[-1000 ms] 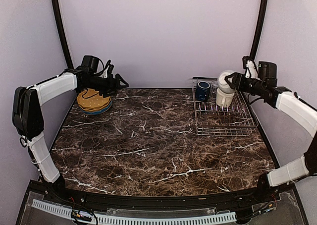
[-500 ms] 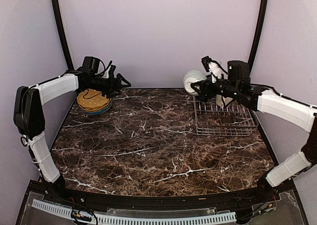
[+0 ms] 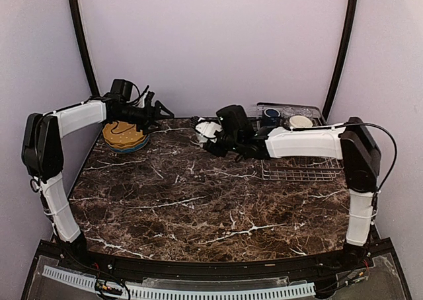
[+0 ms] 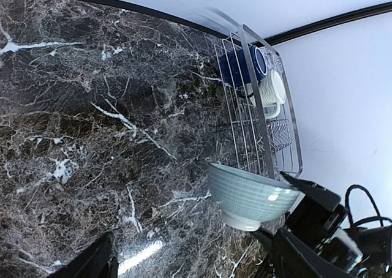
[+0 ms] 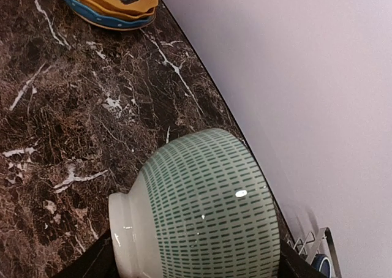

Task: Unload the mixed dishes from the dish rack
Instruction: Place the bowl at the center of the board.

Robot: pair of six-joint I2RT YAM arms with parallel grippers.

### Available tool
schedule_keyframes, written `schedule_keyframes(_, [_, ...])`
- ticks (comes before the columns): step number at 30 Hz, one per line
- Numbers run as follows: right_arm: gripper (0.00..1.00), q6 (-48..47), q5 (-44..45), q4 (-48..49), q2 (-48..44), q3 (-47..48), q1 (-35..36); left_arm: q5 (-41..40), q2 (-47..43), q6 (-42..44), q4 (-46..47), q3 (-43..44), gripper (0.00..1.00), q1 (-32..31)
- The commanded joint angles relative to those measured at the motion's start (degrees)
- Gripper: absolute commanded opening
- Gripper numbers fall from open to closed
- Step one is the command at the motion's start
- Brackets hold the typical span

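Note:
Next I will lower my right gripper to its left in the top view and release the bowl [image 3: 207, 131] there, since empty marble lies below and that way.
My right gripper [image 3: 213, 136] is shut on the small pale greenish bowl [image 3: 207, 131] and holds it on its side above the table's back middle, left of the dish rack [image 3: 301, 164]. The bowl fills the right wrist view [image 5: 202, 217] and shows in the left wrist view [image 4: 248, 195]. The navy mug [image 3: 269, 116] and the cream mug [image 3: 301, 122] stand at the rack's far end. The yellow plates [image 3: 123, 133] lie stacked on the blue dotted plate [image 3: 130, 148] at the back left. My left gripper [image 3: 160, 110] is open and empty, just right of and above that stack.
The purple back wall runs close behind the bowl and the rack. Black frame posts stand at both back corners. The rack's near half [image 4: 278, 137] holds only bare wires. The marble table [image 3: 198, 201] stretches toward me.
My right arm has swung left from over the rack, carrying the bowl out to the table's back middle. My left gripper has stayed by the plates.

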Motion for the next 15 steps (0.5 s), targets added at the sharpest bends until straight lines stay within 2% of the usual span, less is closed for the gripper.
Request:
schedule_keyframes(1, [0.36,-11.5,11.8,7.1,6.3,5.6,3.5,1.1,-0.4,-0.6,1.0,-0.5,0.86,0.9])
schedule_keyframes(7, [0.45,-17.0,17.1,13.1,13.2,7.0,6.8,0.5,-0.4,-0.5,0.9,-0.7,0.86,1.3])
schedule_keyframes(12, [0.47,-19.3,18.8,15.1,17.4,7.7,8.5,0.1,-0.2,-0.5,0.9,-0.8,0.86,1.3])
schedule_keyframes(15, [0.54,-20.2,18.9,16.4,18.6,6.6,9.5,0.0,0.0,-0.4,0.9,-0.9,0.85,1.3])
